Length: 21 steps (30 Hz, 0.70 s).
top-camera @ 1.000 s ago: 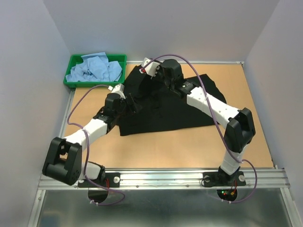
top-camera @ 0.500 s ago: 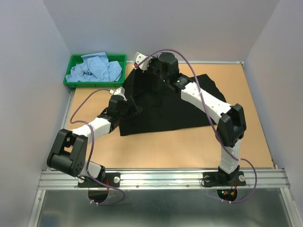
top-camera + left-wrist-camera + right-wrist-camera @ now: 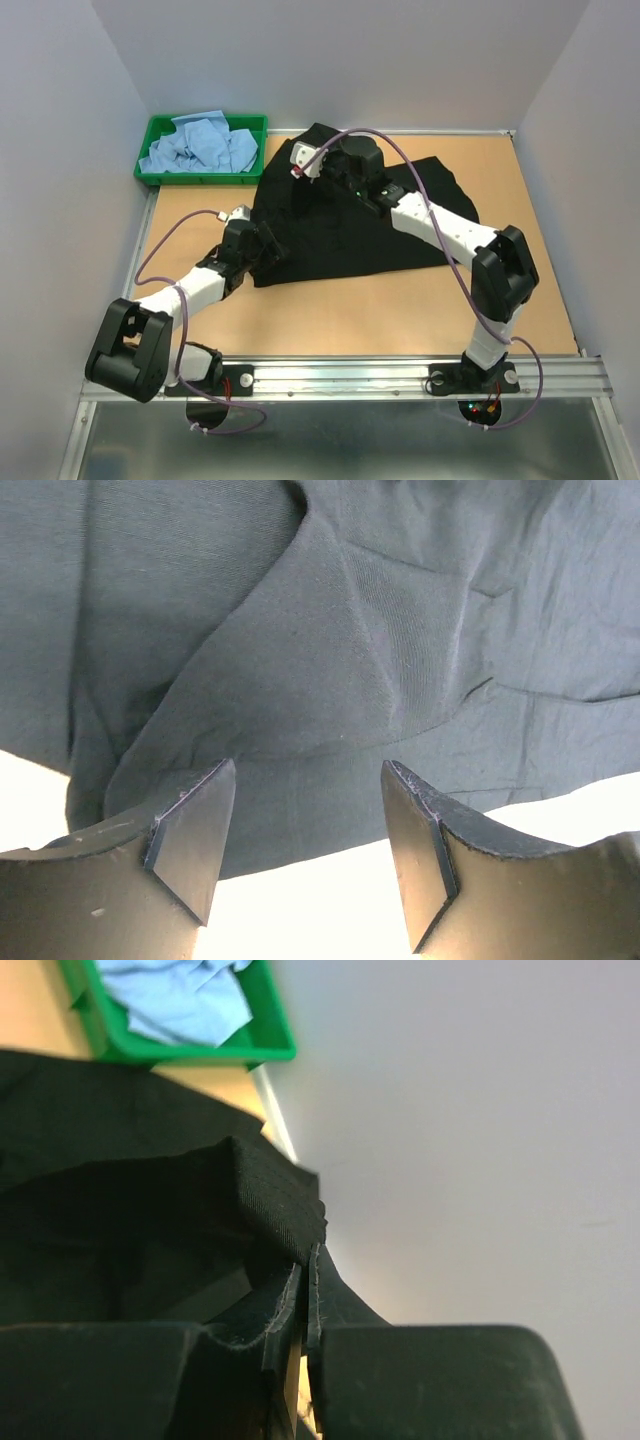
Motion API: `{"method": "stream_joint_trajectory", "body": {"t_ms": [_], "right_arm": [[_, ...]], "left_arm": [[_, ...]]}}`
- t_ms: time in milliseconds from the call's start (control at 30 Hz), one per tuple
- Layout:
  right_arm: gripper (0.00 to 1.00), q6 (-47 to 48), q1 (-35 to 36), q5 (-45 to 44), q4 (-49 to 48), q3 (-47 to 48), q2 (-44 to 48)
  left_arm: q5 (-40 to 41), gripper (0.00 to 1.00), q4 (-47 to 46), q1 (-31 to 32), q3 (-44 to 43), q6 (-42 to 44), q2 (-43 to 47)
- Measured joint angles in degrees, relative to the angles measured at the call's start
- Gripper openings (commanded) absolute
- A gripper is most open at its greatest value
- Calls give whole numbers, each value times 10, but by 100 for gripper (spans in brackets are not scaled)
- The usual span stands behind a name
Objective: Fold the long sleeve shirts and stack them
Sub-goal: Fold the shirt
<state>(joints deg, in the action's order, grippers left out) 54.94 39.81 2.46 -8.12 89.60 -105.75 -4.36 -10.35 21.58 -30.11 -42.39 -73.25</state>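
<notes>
My right gripper needs to take its raised fold back and to the right in the top view next, over the shirt's middle. The fold is far from the shirt's near hem.
The black long sleeve shirt [image 3: 350, 235] lies spread over the middle of the table. My right gripper [image 3: 318, 145] is shut on a fold of it at the back left and holds that fold raised; in the right wrist view [image 3: 308, 1285] the black cloth [image 3: 150, 1160] is pinched between the shut fingers. My left gripper [image 3: 270, 250] is open and empty at the shirt's near-left edge. In the left wrist view [image 3: 305, 845] the cloth's hem [image 3: 320, 690] lies just ahead of the fingers [image 3: 190, 835]. The light blue shirts [image 3: 200, 145] lie crumpled in the tray, and also show in the right wrist view [image 3: 180, 1005].
The green plastic tray [image 3: 200, 180] stands at the back left corner, next to the shirt's raised part; its rim shows in the right wrist view [image 3: 260, 1052]. White walls close in the left, back and right sides. A metal rail runs along the near edge.
My left gripper has drawn back from over the shirt to its near-left edge. My right gripper has swung left, then back and a little nearer, still holding the raised fold.
</notes>
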Motion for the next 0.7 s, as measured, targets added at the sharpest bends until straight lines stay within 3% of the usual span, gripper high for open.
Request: {"method": "stream_joint_trajectory", "body": {"t_ms": [467, 700], "right_arm": [[11, -7, 0, -14, -14, -291, 265], [15, -16, 0, -57, -1, -442, 340]], "left_arm": [[39, 70, 57, -19, 6, 8, 93], [49, 70, 77, -25, 5, 25, 104]]}}
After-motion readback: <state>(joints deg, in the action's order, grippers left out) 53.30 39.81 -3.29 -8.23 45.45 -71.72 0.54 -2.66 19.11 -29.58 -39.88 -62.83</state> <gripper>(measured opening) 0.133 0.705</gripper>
